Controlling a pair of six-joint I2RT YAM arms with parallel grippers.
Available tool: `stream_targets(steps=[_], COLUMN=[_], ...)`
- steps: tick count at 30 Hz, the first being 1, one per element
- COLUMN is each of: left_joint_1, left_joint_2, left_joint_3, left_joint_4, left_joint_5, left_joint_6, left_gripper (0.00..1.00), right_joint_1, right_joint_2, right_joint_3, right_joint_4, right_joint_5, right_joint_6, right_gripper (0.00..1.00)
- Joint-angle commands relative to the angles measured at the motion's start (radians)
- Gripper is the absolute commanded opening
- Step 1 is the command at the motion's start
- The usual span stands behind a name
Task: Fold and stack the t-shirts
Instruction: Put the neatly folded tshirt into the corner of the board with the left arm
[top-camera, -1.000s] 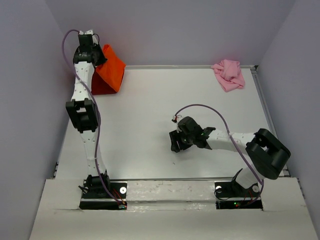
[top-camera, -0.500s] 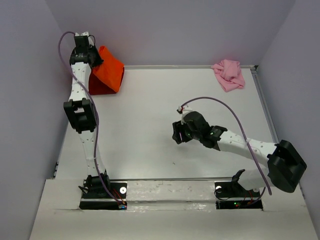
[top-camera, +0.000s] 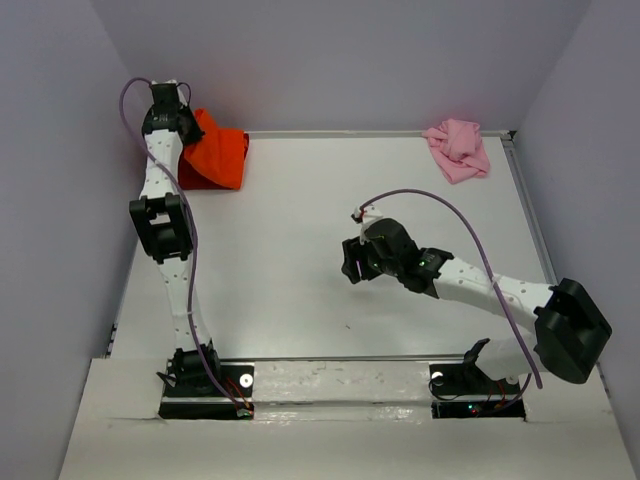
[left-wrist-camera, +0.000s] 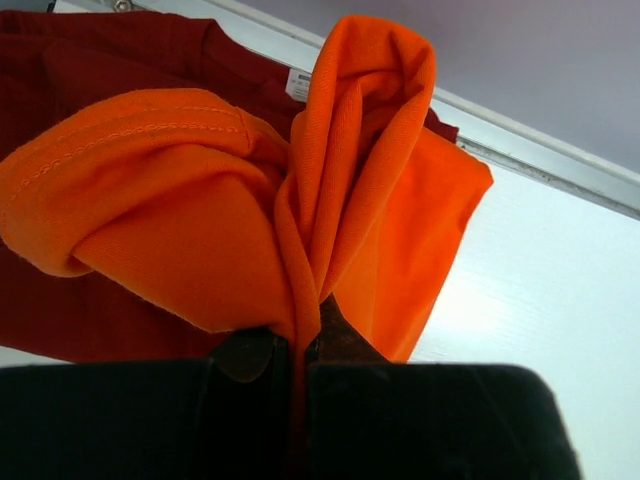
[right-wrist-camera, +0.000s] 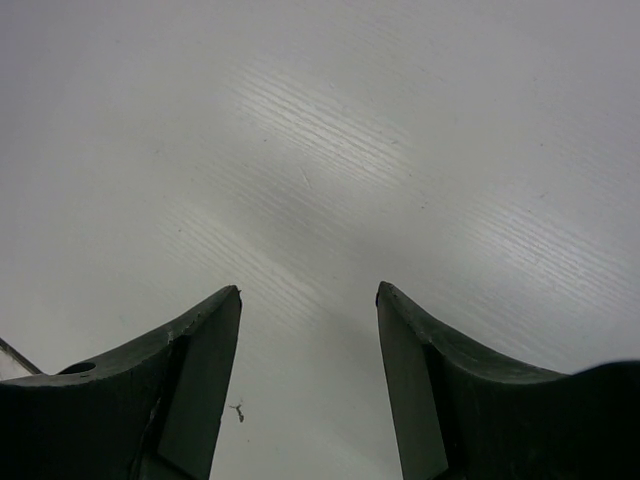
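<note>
The left gripper moves down and to the left in the wrist view next and releases the orange t-shirt (top-camera: 216, 150). The dark red t-shirt lies below on that side.
The bright orange t-shirt (top-camera: 216, 150) hangs bunched at the table's far left corner, pinched in my left gripper (top-camera: 178, 125). In the left wrist view the orange t-shirt (left-wrist-camera: 250, 200) droops from the shut left gripper (left-wrist-camera: 297, 345), over the dark red t-shirt (left-wrist-camera: 90, 60) lying flat beneath it. The dark red t-shirt (top-camera: 196, 178) barely shows in the top view. The pale pink t-shirt (top-camera: 459, 148) lies crumpled at the far right corner. My right gripper (top-camera: 350, 270) is open and empty over bare table near the middle; in the right wrist view the gripper (right-wrist-camera: 308, 292) holds nothing.
The white table (top-camera: 300, 230) is ringed by lilac walls, with a metal rim (top-camera: 340, 132) along its far edge and right side. The left arm stands tall along the left edge. The right arm's purple cable (top-camera: 440, 205) arcs above the table.
My left gripper has lowered the orange t-shirt and drawn it back toward the far left corner, so it bunches more. My right arm's elbow has swung out to the right, then held.
</note>
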Motion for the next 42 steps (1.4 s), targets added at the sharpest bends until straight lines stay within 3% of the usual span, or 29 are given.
stream_targets(steps=[1,12,13,15,18,24,28,35,42], left_joint_1=[0.042,0.128,0.132,0.140,0.133,0.122,0.117,0.099,-0.042], left_joint_2=[0.026,0.109,0.113,0.112,0.098,0.035,-0.050,-0.213,-0.336], left_joint_3=[0.045,0.018,0.015,0.015,0.018,0.066,0.094,0.051,0.005], left_joint_4=[0.030,0.026,0.027,0.024,0.030,0.019,0.021,0.062,0.099], left_joint_5=[-0.001,-0.039,-0.046,-0.046,-0.044,-0.139,-0.124,0.049,0.138], left_joint_6=[0.020,0.016,0.013,0.008,0.004,0.011,-0.009,-0.041,-0.041], left_gripper=[0.00,0.02,0.21,0.50,0.72,0.75,0.76,0.81,0.81], right_joint_1=[0.008,0.008,0.008,0.008,0.008,0.008,0.008,0.008,0.008], right_joint_2=[-0.014,0.018,0.023,0.026,0.032,0.032,0.029,0.028,0.023], right_joint_3=[-0.001,0.008,0.008,0.008,0.007,-0.001,0.001,-0.004,0.018], right_joint_4=[0.047,0.050,0.052,0.053,0.056,0.059,0.059,0.065,0.058], right_joint_5=[-0.026,-0.033,-0.037,-0.040,-0.038,-0.041,-0.035,-0.030,-0.006], right_joint_6=[-0.005,-0.013,-0.013,-0.013,-0.014,-0.011,-0.013,-0.013,-0.010], right_gripper=[0.63,0.63,0.63,0.63,0.63,0.63,0.63,0.63,0.63])
